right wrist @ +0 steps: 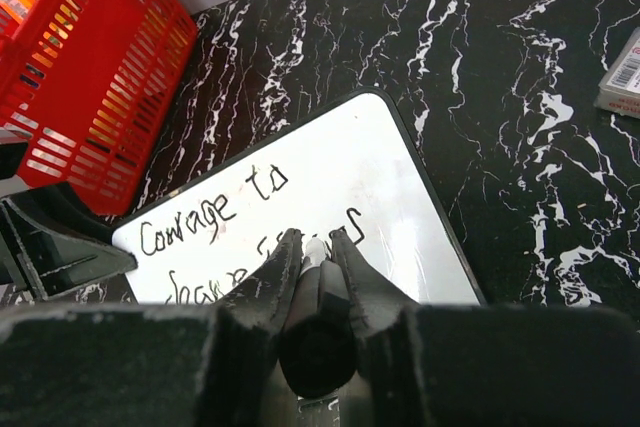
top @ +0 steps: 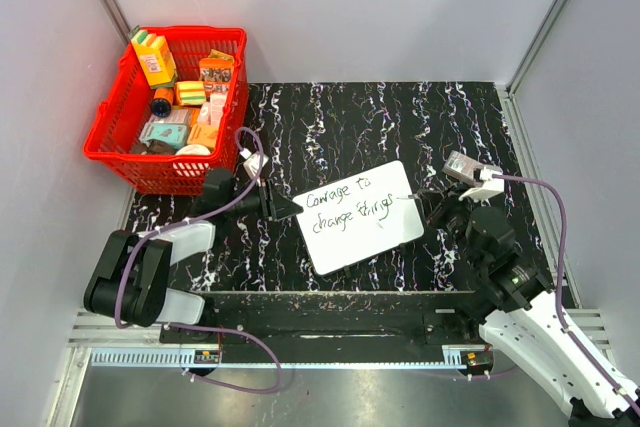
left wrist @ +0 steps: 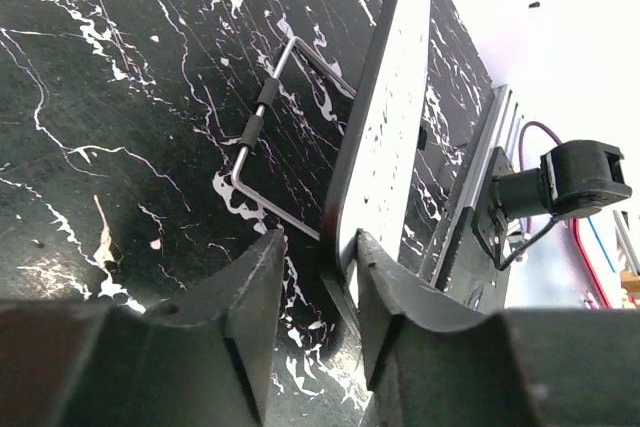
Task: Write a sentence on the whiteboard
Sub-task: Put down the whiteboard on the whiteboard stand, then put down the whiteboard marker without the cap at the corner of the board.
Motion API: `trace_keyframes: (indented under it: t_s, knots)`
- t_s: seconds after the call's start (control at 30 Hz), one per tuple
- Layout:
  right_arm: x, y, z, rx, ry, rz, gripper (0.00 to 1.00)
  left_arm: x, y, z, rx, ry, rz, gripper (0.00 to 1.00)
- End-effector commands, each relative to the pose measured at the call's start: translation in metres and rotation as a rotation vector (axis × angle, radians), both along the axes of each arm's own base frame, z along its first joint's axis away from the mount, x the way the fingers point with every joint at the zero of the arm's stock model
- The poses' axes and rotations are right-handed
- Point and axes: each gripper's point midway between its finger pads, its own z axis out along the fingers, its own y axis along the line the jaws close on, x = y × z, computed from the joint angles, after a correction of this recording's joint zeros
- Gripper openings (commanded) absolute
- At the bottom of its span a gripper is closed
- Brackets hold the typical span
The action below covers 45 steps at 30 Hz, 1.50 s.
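Both lines of the sentence [top: 345, 209] are written, so my right gripper will next move back and down to the bare tabletop [top: 398, 275] beside the whiteboard's near edge and let go of the marker.
The whiteboard [top: 358, 215] lies slanted in the middle of the black marble table. The sentence [top: 345, 209] on it reads "Courage to change things" in two dark lines. My left gripper [top: 290, 207] is at the board's left edge. In the left wrist view its jaws [left wrist: 318, 252] stand open around the board's edge [left wrist: 395, 127], which sits near the right finger [left wrist: 385, 297] with a gap to the left one. My right gripper [right wrist: 315, 239] is shut on a black marker [right wrist: 318, 297]. The marker's white tip is over the second line of the sentence [right wrist: 215, 209].
A red basket [top: 118, 117] full of small packages stands at the back left. A bent metal wire with black sleeves [left wrist: 262, 112] is joined to the back of the board. A small grey box [right wrist: 622, 75] lies to the board's right.
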Motion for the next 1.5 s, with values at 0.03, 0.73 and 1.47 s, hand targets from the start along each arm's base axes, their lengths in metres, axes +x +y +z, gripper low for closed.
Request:
trace_keyframes:
  t_s: [0.03,0.73,1.47]
  knots:
    - [-0.001,-0.002,0.01,0.008,-0.011,-0.007,0.0,0.018,0.001,0.002,0.067,-0.103,0.042,0.48]
    - [-0.036,0.015,-0.026,0.089,0.143,0.131,0.0,-0.03,0.043,0.08,0.211,-0.29,0.406,0.99]
    - [-0.107,0.044,-0.157,0.286,0.75,0.212,0.0,-0.057,0.042,0.203,0.125,-0.392,0.459,0.99]
